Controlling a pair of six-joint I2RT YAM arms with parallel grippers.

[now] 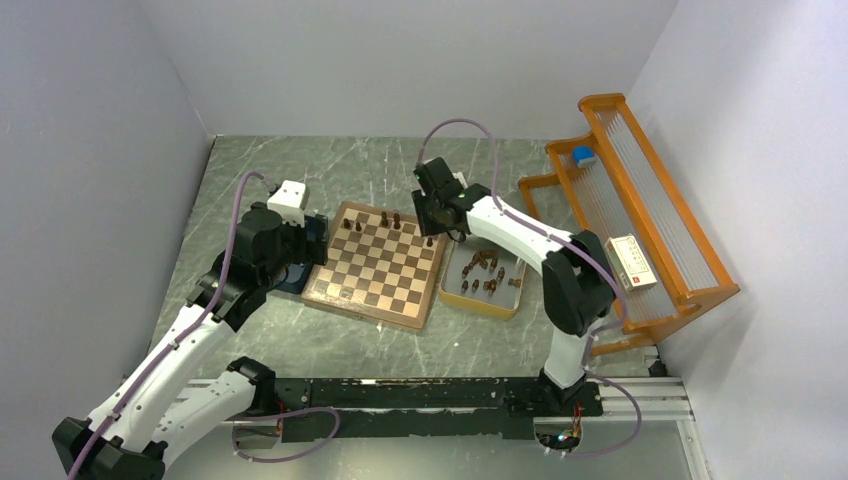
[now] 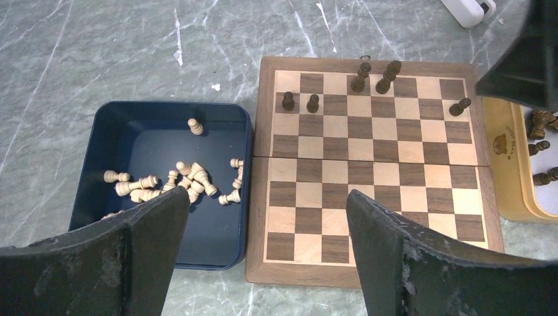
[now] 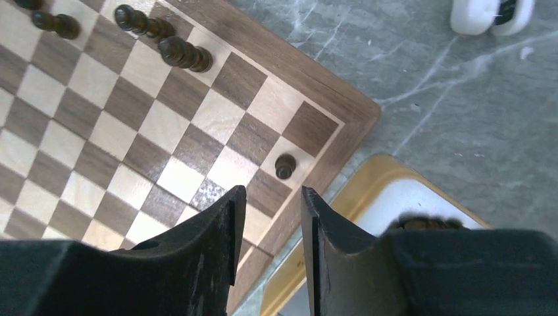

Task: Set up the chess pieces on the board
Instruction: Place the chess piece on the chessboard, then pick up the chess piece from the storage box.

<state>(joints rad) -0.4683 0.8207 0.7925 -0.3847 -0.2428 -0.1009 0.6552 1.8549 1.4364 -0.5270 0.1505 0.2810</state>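
The lone pawn already stands upright. My right gripper should go back over the yellow tray next and down onto a dark piece on its board side [image 1: 466, 271].
The board [image 1: 378, 268] lies mid-table with several dark chess pieces [image 2: 360, 76] standing along its far rows. One small dark pawn [image 3: 285, 166] stands alone on a light square by the board's right edge [image 3: 131, 131]. My right gripper [image 3: 270, 197] hovers just short of that pawn, its jaws a little apart with nothing between them. More dark pieces [image 1: 484, 268] lie in the yellow tray [image 1: 480, 305]. My left gripper [image 2: 266, 197] is wide open and empty, high up near the board's left edge.
A dark blue tray [image 2: 217, 224] left of the board holds several light pieces [image 2: 191, 178]. An orange rack [image 1: 640, 220] with a white box [image 1: 632, 262] stands at the right. A small white object [image 3: 490, 13] sits beyond the board's far corner.
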